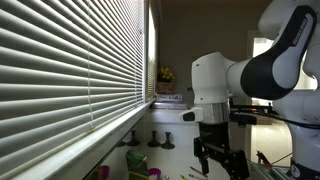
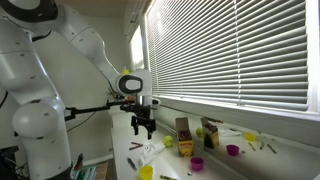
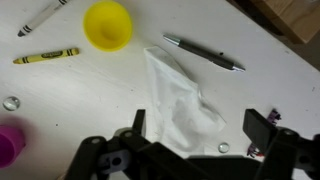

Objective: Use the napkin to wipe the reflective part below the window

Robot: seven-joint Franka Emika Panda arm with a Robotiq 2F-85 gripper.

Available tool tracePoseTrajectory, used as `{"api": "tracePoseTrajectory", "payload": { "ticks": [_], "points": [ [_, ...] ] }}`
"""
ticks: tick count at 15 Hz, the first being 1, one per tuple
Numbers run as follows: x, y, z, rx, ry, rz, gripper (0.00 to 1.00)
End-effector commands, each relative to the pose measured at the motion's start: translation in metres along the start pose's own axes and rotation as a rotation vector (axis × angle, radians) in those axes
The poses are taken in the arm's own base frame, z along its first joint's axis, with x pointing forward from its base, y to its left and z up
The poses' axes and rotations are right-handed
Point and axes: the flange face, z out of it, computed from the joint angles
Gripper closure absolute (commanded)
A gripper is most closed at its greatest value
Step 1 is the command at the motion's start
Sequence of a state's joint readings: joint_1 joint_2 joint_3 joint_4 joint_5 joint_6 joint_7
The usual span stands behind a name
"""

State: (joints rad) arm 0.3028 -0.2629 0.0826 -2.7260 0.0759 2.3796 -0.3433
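Note:
I should lower my gripper onto the wide end of the white napkin (image 3: 180, 100) and close it.
A crumpled white napkin (image 3: 180, 100) lies flat on the white table in the wrist view. My gripper (image 3: 200, 126) hangs above it, open and empty, with one finger on each side of the napkin's near end. In both exterior views the gripper (image 1: 215, 155) (image 2: 142, 125) points down over the table, away from the window. The window (image 1: 70, 60) (image 2: 235, 50) has white slatted blinds. The reflective part (image 1: 115, 135) (image 2: 232, 110) is a narrow pale strip running under the blinds.
Around the napkin lie a yellow cup (image 3: 107, 24), a pen (image 3: 205, 53), a yellow crayon (image 3: 46, 56) and a magenta cup (image 3: 8, 145). An open box, a green ball (image 2: 210, 130) and small cups (image 2: 197, 163) stand on the table below the sill.

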Motion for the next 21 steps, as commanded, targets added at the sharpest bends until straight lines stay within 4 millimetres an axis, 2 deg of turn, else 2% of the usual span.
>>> {"api": "tracePoseTrajectory", "payload": {
  "ticks": [1,8,16,21],
  "points": [
    [0.013,-0.012,0.017,-0.02,0.018,-0.057,0.0],
    [0.032,-0.022,0.039,-0.05,0.103,-0.134,0.0],
    [0.035,-0.028,0.079,-0.078,0.064,-0.216,0.0],
    [0.041,-0.024,0.086,-0.117,0.086,-0.286,0.0]
  ]
}}
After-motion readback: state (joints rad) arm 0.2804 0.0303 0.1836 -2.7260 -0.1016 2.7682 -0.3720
